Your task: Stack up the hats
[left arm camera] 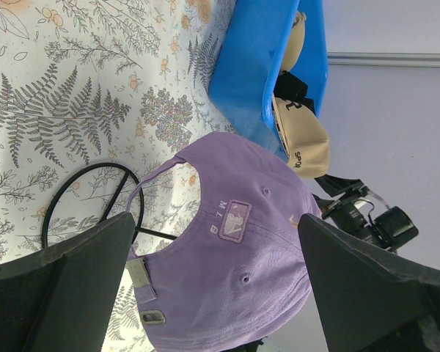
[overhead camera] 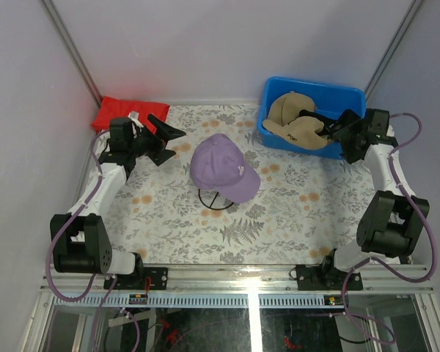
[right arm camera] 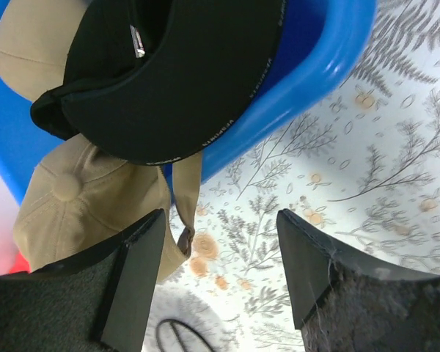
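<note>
The black hat's brim edge (right arm camera: pixel 170 152) lies just outward of my right gripper's fingertips, so next my right gripper should move outward over the bin's rim and close across that brim edge.
A lavender-purple hat (overhead camera: pixel 221 169) sits on a black wire stand (overhead camera: pixel 214 200) in the middle of the table. In the left wrist view its back, with a small logo, fills the space in front of the fingers: purple hat (left arm camera: pixel 235 257). My left gripper (overhead camera: pixel 169 145) (left arm camera: pixel 216 222) is open, just left of this hat and apart from it. Two tan hats (overhead camera: pixel 287 108) (overhead camera: pixel 306 135) and a black hat (right arm camera: pixel 169 73) lie in the blue bin (overhead camera: pixel 352 95). My right gripper (overhead camera: pixel 334 133) (right arm camera: pixel 220 220) is open at the bin's front right, holding nothing, with a tan hat (right arm camera: pixel 81 198) beside its left finger.
A flat red cloth (overhead camera: pixel 128 114) lies at the back left corner behind the left arm. The blue bin's rim (right arm camera: pixel 330 66) stands close ahead of the right fingers. The wire stand (left arm camera: pixel 81 191) spreads on the flowered tablecloth below the purple hat. Grey walls close in both sides.
</note>
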You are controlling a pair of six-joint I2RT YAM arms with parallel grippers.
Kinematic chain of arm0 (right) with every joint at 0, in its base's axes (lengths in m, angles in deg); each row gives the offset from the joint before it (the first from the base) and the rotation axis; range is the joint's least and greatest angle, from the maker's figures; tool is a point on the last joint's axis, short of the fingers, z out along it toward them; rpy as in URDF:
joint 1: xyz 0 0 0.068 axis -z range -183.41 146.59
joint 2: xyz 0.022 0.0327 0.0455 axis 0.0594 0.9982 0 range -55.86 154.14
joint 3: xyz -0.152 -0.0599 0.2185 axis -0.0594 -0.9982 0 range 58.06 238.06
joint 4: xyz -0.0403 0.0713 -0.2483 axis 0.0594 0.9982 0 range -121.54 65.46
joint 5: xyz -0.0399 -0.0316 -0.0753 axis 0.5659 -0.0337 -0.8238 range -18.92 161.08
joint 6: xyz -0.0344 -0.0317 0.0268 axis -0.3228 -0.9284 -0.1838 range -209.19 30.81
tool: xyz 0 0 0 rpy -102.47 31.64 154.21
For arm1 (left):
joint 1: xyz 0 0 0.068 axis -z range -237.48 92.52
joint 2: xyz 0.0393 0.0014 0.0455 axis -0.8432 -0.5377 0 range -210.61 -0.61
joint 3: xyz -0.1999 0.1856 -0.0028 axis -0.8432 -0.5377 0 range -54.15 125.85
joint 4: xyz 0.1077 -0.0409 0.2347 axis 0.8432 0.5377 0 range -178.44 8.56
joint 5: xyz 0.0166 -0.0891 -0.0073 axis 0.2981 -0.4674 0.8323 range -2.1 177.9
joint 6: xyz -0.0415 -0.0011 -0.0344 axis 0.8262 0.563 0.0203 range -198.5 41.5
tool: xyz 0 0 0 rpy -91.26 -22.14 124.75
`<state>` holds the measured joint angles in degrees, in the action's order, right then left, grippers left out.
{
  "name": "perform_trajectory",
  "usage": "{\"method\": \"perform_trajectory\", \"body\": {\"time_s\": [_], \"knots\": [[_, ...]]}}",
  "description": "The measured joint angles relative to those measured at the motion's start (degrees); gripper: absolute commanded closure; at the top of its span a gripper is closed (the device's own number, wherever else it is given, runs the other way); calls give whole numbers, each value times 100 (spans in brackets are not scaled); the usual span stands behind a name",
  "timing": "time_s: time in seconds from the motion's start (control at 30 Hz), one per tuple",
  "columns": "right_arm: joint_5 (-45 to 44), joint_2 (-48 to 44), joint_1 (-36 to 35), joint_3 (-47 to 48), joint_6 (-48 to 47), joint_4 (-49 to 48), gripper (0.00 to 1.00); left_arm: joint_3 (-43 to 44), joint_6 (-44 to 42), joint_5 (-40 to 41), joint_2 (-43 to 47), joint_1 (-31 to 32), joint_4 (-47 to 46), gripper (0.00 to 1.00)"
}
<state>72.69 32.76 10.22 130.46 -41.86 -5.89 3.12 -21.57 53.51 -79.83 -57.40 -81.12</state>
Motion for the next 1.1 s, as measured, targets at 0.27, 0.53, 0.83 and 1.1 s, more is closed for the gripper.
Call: {"method": "perform_trajectory", "body": {"time_s": [0.27,0.53,0.83,1.1], "knots": [[564,229,68,-518,1250,-966,35,-2,-2,-20,0,0,2,7],[706,240,199,-494,1657,-1456,36,-2,-2,-15,0,0,2,7],[704,643,295,-341,1766,-1790,45,0,-2,-13,-66,0,4,7],[693,1215,295,-76,1827,-2100,52,2,-2,-13,-122,0,4,7]]}}
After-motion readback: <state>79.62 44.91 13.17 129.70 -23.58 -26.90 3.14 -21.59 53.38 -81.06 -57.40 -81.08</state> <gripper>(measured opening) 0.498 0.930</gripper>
